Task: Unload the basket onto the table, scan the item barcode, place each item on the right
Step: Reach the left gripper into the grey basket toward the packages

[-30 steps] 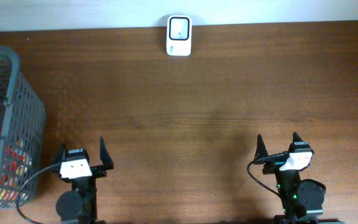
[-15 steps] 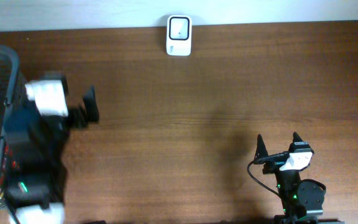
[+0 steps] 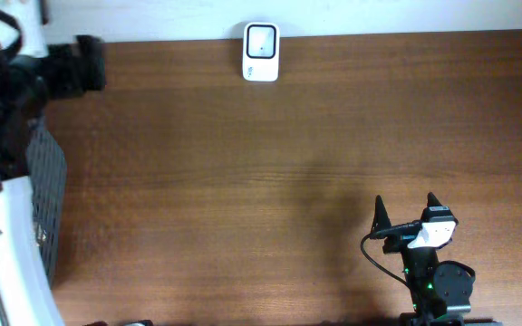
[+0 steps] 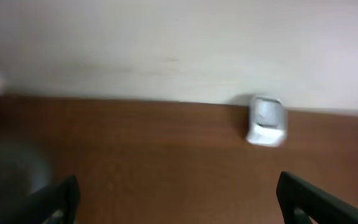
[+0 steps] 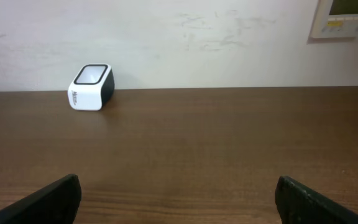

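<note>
My left gripper should next move back, tilt its fingers down and go down inside the grey mesh basket, because it is open and empty, raised high by the basket.
The white barcode scanner [image 3: 261,52] stands at the table's far edge against the wall, and it also shows in the left wrist view [image 4: 267,121] and the right wrist view [image 5: 92,86]. The item is out of view. My left arm [image 3: 3,226] is raised high at the far left, above the basket, and one of its dark fingers [image 3: 86,63] shows there. My left gripper [image 4: 179,205] is open with nothing between its fingers. My right gripper [image 3: 404,213] rests low at the near right, open and empty, and faces the scanner [image 5: 179,202].
A grey mesh basket [image 3: 51,186] stands at the left edge, mostly hidden under the left arm. A wall panel [image 5: 347,17] hangs at the upper right of the right wrist view. Bare wood table [image 3: 270,181] lies between the arms and the scanner.
The left arm has swung up and to the far left from its near rest spot, and now covers the basket. The right arm has not moved.
</note>
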Motion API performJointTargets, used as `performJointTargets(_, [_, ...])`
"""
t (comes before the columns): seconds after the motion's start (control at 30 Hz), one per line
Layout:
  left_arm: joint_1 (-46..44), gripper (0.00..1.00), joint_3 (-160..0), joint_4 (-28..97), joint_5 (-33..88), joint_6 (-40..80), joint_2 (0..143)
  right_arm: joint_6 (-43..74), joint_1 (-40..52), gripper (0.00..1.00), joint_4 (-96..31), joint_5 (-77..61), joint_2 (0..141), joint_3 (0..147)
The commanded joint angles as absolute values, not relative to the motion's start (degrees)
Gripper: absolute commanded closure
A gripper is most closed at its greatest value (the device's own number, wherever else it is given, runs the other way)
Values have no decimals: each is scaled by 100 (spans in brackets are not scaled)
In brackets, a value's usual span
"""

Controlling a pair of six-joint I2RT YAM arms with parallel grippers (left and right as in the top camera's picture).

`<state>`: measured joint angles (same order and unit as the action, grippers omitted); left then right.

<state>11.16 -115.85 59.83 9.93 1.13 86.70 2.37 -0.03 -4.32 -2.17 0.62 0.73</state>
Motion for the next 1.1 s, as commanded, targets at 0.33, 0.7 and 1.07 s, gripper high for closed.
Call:
performJointTargets(0.33, [4541,1,-11705,7041,-504,2738,8914,213,-40,1,-449,-165,21,32])
performJointTargets(0.7, [4668,1,-11321,7596,-751,2585,10191,213,-40,1,-449,-165,21,32])
performJointTargets(1.07, [4668,1,-9697,6978,-847,2464,10715,213,-40,1,-449,-165,21,32])
